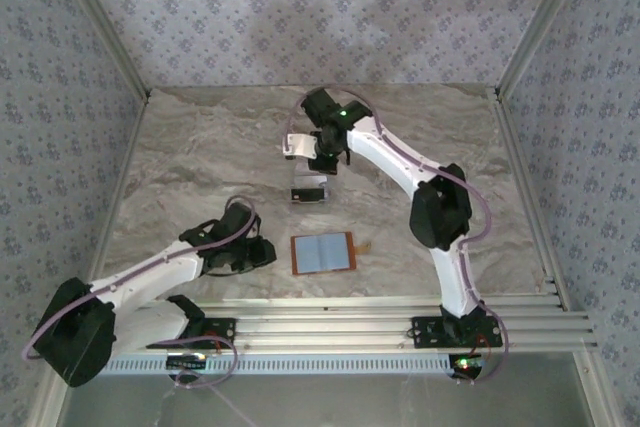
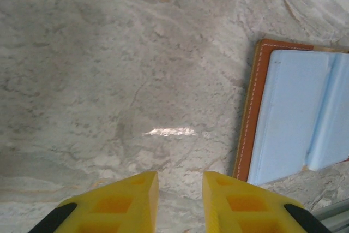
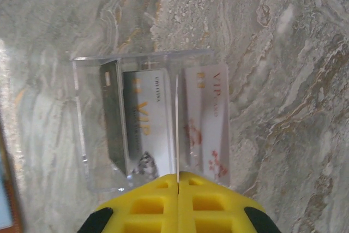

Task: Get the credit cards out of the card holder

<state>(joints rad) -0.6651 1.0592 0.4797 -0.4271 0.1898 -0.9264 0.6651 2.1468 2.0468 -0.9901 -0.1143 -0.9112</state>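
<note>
The slot between the silver and whitish-pink VIP cards is empty, so my right gripper needs to lower the thin whitish card (image 3: 176, 129) into it next and release it.
The card holder (image 1: 322, 253) lies open and flat near the table's front, grey-blue inside up, with an orange-brown border (image 2: 252, 118). No card shows in it. My left gripper (image 2: 180, 175) hovers open just left of it (image 1: 262, 252), holding nothing. My right gripper (image 3: 178, 175) is shut on a thin whitish card (image 3: 176, 129), seen edge-on, above the clear plastic rack (image 3: 82, 129). In my right wrist view, that card shows as a thin line (image 1: 297, 145) between the silver and whitish-pink VIP cards. Standing in the rack are a dark card (image 3: 110, 115), a silver VIP card (image 3: 146, 129) and a whitish-pink VIP card (image 3: 210, 126).
The clear rack (image 1: 308, 189) stands mid-table behind the wallet. A ridged metal rail (image 1: 400, 322) runs along the near edge by the arm bases. Patterned walls close in the marble tabletop (image 1: 200, 157) on three sides.
</note>
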